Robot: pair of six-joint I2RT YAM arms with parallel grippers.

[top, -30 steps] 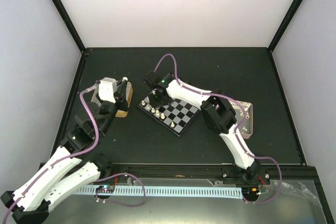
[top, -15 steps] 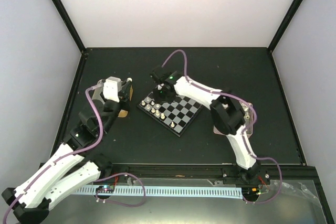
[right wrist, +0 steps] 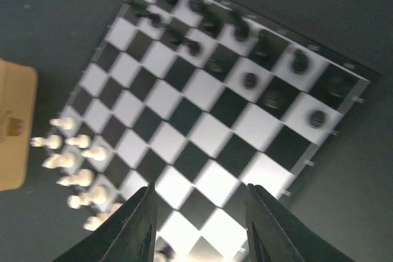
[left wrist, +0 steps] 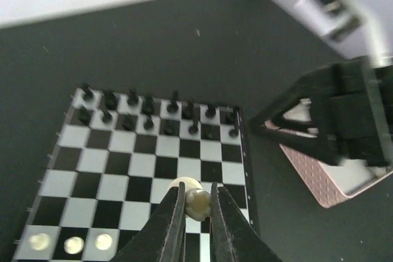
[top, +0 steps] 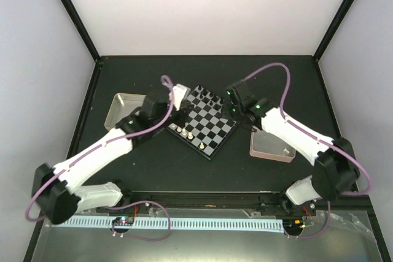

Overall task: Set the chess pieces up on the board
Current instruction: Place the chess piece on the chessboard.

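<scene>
The board's light square toward the pink tray (left wrist: pixel 193 226) is empty, so the robot's left gripper will next go down onto it, to the right in the top view, and let go of the cream-white piece.
The board (top: pixel 212 128) lies at the table's middle, also in the left wrist view (left wrist: pixel 116 170) and the right wrist view (right wrist: pixel 202 121). Black chess pieces (top: pixel 209 97) fill its far rows (left wrist: pixel 147 111) (right wrist: pixel 245 59). Several cream-white pieces (top: pixel 184 132) stand along its near-left edge (right wrist: pixel 73 164). My left gripper (top: pixel 182 104) hangs over the board's left part, shut on a cream-white piece (left wrist: pixel 198 204) held above the squares. My right gripper (top: pixel 235 107) is at the board's right corner, open and empty (right wrist: pixel 199 191).
A pink tray (top: pixel 270 145) lies right of the board, under my right arm; it also shows in the left wrist view (left wrist: pixel 319 179). A tan tray (top: pixel 123 110) sits left of the board. The tan tray (right wrist: pixel 12 133) is at the right wrist view's left edge.
My left arm has swung from the tan tray over to the board, carrying a cream-white piece. My right arm has pulled back from the board's far-left part to its right corner.
</scene>
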